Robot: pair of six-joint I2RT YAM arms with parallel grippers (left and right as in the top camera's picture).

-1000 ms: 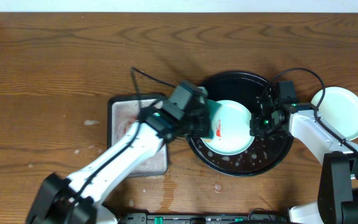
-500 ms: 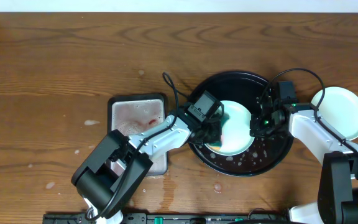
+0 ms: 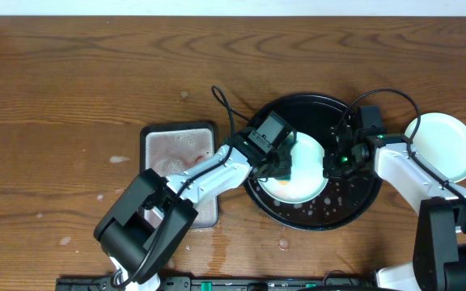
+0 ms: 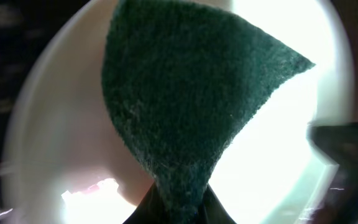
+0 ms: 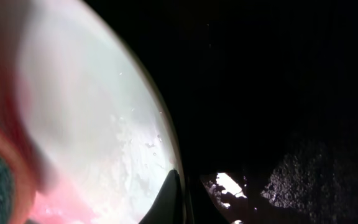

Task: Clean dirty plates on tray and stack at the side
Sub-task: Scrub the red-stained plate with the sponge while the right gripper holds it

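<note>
My left gripper moves up off the plate and left in the overhead view to the grey metal tray (image 3: 176,151) next, since the tray's bottom is free for releasing the sponge.
A pale mint-white plate (image 3: 307,168) lies in the round black tray (image 3: 362,198). My left gripper (image 3: 285,166) is shut on a green scouring pad (image 4: 185,106) and presses it on the plate's left part; a red smear (image 4: 92,186) shows on the plate beside the pad. My right gripper (image 3: 332,164) is shut on the plate's right rim (image 5: 166,155), one finger over the plate's edge. In the right wrist view the plate (image 5: 86,112) looks wet with a pink tint. A second pale plate (image 3: 446,144) lies on the wood tabletop at the far right. The yellow plate is out of view.
A rectangular grey metal tray (image 3: 172,153) with reddish stains stands left of the black tray, partly under my left arm. Water drops lie on the wood (image 3: 284,242) in front of the black tray and at the left (image 3: 118,159).
My left gripper has moved right onto the plate with the pad and shifted a little up it. The red smear seen a second ago is now mostly covered. My right gripper holds still.
</note>
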